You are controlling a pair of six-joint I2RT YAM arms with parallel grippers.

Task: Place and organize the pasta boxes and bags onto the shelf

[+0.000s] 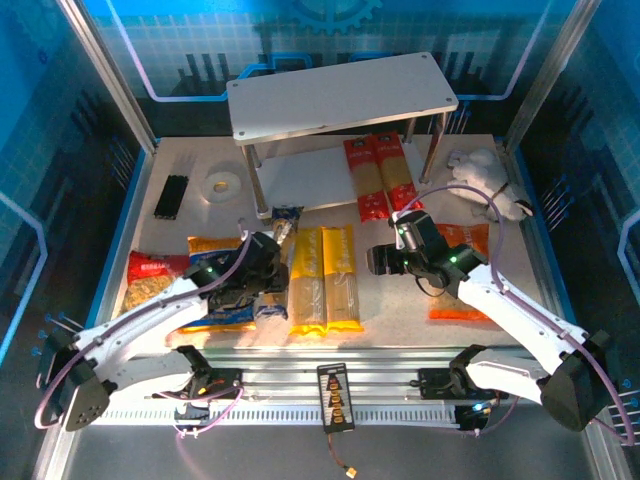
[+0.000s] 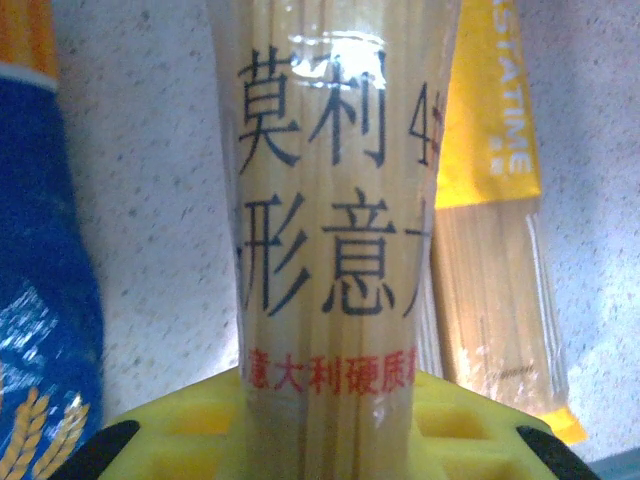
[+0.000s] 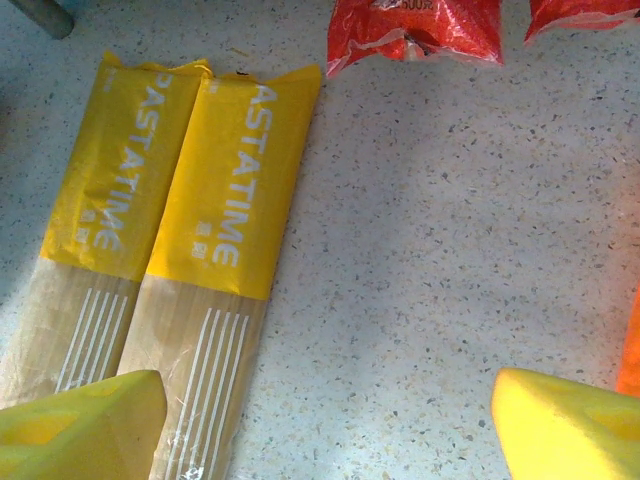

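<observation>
The dark blue spaghetti bag still has to go outward onto that bare stretch (image 1: 300, 181). My left gripper will move it there next.
My left gripper (image 1: 264, 278) (image 2: 330, 425) is shut on the dark blue spaghetti bag (image 1: 285, 222), whose clear window with printed characters (image 2: 335, 250) rises between the yellow fingers. To its right, two yellow spaghetti bags (image 1: 322, 278) (image 3: 215, 190) lie side by side on the table. My right gripper (image 1: 385, 260) (image 3: 325, 430) hangs open over bare table just right of them, holding nothing. Two red spaghetti bags (image 1: 380, 175) (image 3: 415, 25) rest partly on the shelf's lower board (image 1: 300, 175). Another red bag (image 1: 155, 270) and another blue bag (image 1: 235, 318) (image 2: 40, 300) lie by the left arm. The orange bag (image 1: 472, 240) lies under the right arm.
The shelf's top board (image 1: 340, 90) is bare. A black stick bundle (image 1: 172, 196) and a white tape roll (image 1: 221, 185) lie at the back left. A white plush toy (image 1: 487, 180) sits at the back right, beside a shelf post (image 1: 410, 135).
</observation>
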